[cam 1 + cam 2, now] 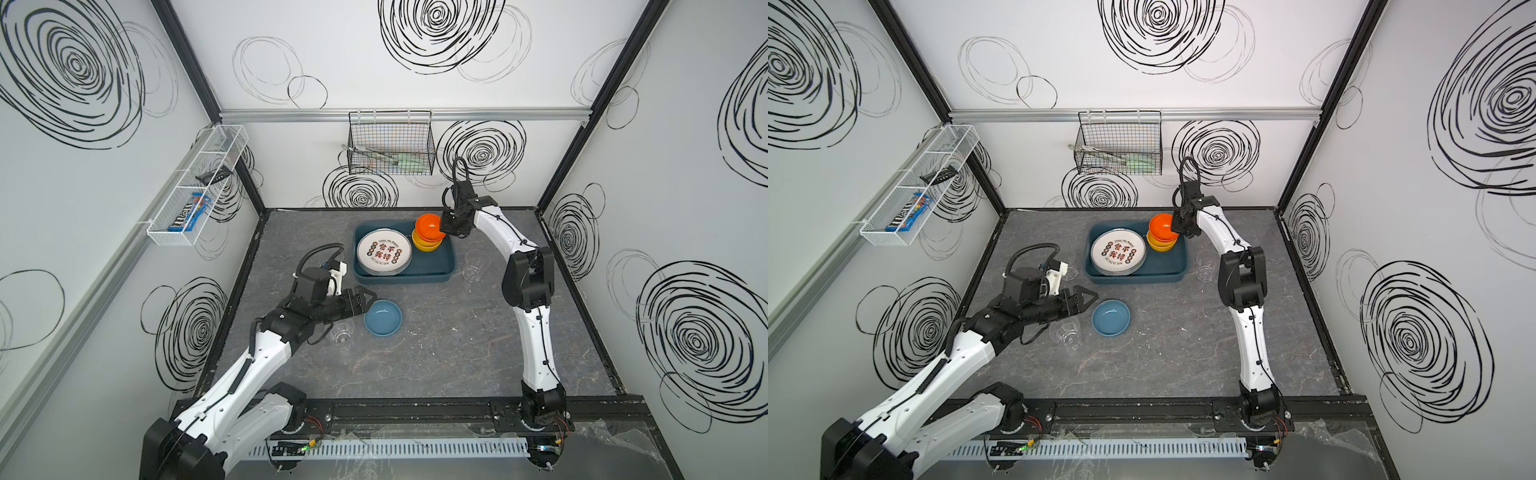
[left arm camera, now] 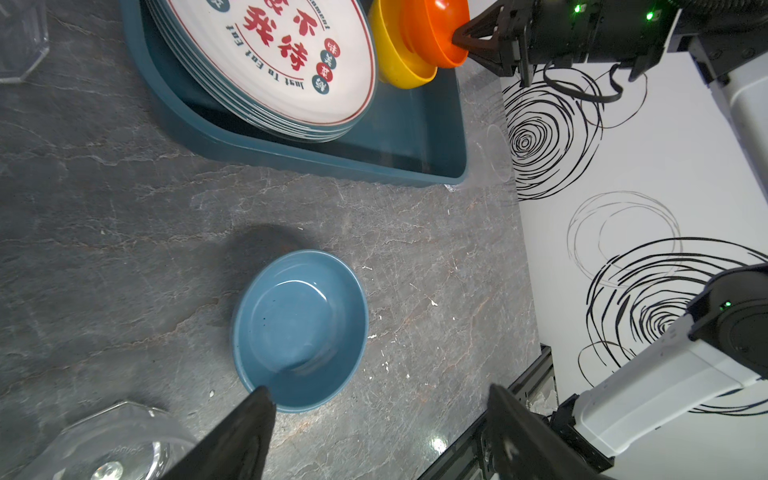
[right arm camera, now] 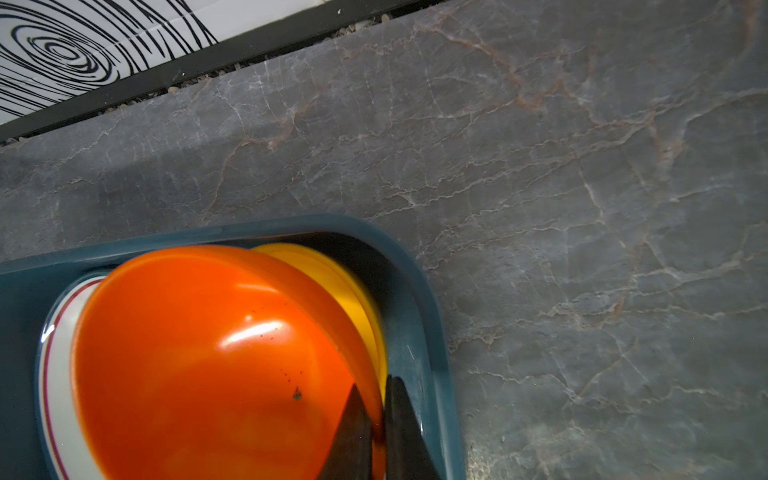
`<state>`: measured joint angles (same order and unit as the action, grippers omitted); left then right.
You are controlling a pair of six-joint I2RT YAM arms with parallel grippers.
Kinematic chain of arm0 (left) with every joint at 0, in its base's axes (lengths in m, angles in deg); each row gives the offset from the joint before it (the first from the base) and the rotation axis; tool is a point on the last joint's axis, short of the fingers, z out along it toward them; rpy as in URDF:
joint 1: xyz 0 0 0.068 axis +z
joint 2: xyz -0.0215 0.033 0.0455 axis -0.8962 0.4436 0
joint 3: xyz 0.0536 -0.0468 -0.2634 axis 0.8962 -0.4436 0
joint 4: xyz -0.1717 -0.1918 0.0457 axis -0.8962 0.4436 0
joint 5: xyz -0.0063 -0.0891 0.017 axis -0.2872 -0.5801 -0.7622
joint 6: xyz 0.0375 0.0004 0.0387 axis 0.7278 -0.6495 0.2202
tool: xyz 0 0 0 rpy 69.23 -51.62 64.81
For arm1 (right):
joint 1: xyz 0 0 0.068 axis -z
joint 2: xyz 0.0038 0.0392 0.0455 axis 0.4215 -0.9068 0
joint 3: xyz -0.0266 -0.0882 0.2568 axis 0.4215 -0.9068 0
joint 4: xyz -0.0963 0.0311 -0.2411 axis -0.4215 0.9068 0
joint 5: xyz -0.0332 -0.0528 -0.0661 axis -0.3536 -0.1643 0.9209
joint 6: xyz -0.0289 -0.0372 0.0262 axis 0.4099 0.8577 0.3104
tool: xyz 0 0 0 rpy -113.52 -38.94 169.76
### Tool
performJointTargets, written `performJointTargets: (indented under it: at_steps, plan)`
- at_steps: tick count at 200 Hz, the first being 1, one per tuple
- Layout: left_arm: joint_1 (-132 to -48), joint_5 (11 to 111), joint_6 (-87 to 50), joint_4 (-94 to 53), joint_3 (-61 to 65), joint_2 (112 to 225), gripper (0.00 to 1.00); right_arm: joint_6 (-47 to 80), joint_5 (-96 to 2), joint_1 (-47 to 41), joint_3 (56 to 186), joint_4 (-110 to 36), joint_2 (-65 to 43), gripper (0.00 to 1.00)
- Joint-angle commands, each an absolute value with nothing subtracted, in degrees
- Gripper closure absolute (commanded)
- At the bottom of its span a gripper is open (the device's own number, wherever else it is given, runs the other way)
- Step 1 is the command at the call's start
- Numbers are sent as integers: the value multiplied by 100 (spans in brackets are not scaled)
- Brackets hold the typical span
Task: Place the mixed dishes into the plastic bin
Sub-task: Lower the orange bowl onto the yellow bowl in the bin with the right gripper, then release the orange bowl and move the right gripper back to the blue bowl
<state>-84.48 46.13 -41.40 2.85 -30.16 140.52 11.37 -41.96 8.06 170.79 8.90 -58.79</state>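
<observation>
The yellow bowl lies below my right gripper, so next my right gripper will lower until the orange bowl sits in the yellow bowl (image 1: 426,246) (image 3: 357,291), then release the orange bowl's rim.
The teal plastic bin (image 1: 444,272) holds a stack of printed white plates (image 1: 384,252) and a yellow bowl (image 1: 426,246). My right gripper (image 1: 444,226) (image 3: 374,384) is shut on the rim of an orange bowl (image 1: 430,226) (image 3: 208,353), which is tilted over the yellow bowl (image 3: 357,291). A blue bowl (image 1: 382,318) (image 2: 299,328) stands on the table in front of the bin. My left gripper (image 1: 370,304) (image 2: 378,390) is open just left of it, one fingertip (image 2: 262,395) over its near rim. Clear tumblers stand under the left arm (image 1: 343,332) and right of the bin (image 1: 476,266).
A third tumbler (image 1: 1069,270) stands behind the left wrist, left of the bin. A black wire basket (image 1: 390,145) hangs on the back wall. A white wire tray (image 1: 199,187) hangs on the left wall. Black frame rails border the grey table.
</observation>
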Motion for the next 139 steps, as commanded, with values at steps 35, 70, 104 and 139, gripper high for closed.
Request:
performJointTargets:
  at_steps: [35,70,104,139]
  plan:
    - [-8410,4602,-4234,-36,-3141,13932,16,1138,-4226,816,17345,900,-6087,90]
    - [-8410,4611,-4252,-49,-3150,13926,16,1154,-4199,799,17376,904,-6180,89]
    - [-8411,4608,-4278,-59,-3189,13897,16,1156,-4199,767,17391,894,-6237,87]
    - [-8413,4613,-4287,-49,-3204,13875,16,1150,-4182,736,17428,904,-6290,75]
